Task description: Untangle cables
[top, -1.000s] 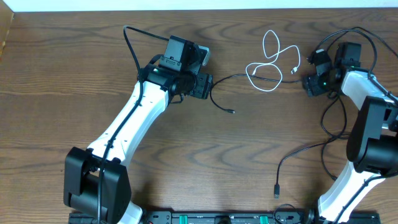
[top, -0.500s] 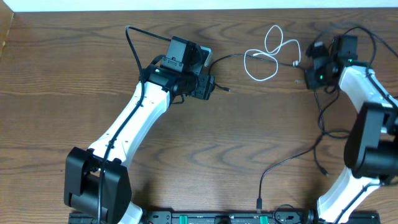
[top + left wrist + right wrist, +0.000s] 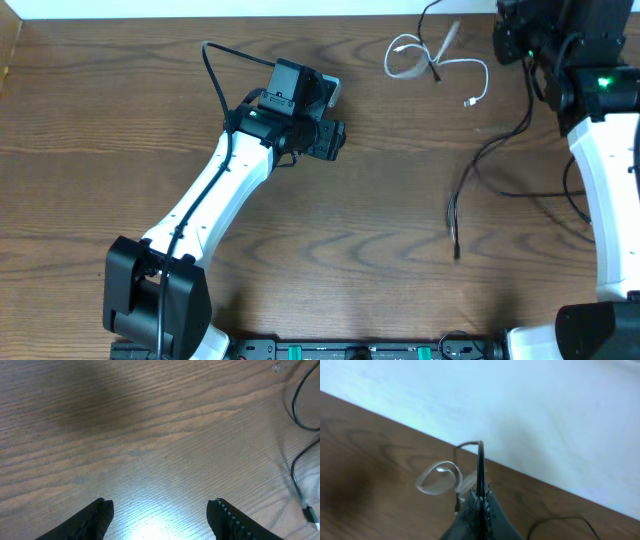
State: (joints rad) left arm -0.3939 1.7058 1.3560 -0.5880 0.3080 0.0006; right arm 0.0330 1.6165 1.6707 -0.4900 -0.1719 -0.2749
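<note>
The right gripper swings back and down to the black cable's bend (image 3: 569, 191) next and releases there, to clear the black piece of cable off the white cable (image 3: 402, 55).
My right gripper (image 3: 512, 32) is raised at the far right edge and is shut on a black cable (image 3: 480, 462), which sticks up between its fingers in the right wrist view. The white cable (image 3: 402, 55) lies looped near the table's far edge, and a black strand crosses it. It also shows in the right wrist view (image 3: 436, 477). Another length of black cable (image 3: 458, 205) hangs blurred right of centre, with its plug low. My left gripper (image 3: 332, 140) is open and empty over bare wood (image 3: 161, 510). A black cable (image 3: 295, 407) runs along the right edge of its view.
The wooden table (image 3: 380, 280) ends at a pale wall (image 3: 520, 405) along its far side. The robots' own thicker black wires loop around the right arm (image 3: 600, 190). The left arm (image 3: 215, 195) stretches diagonally across the left half.
My right gripper has lifted and moved toward the far edge, pulling the black cable up. The white cable slid toward the far edge, and the black plug end swung in from the near edge.
</note>
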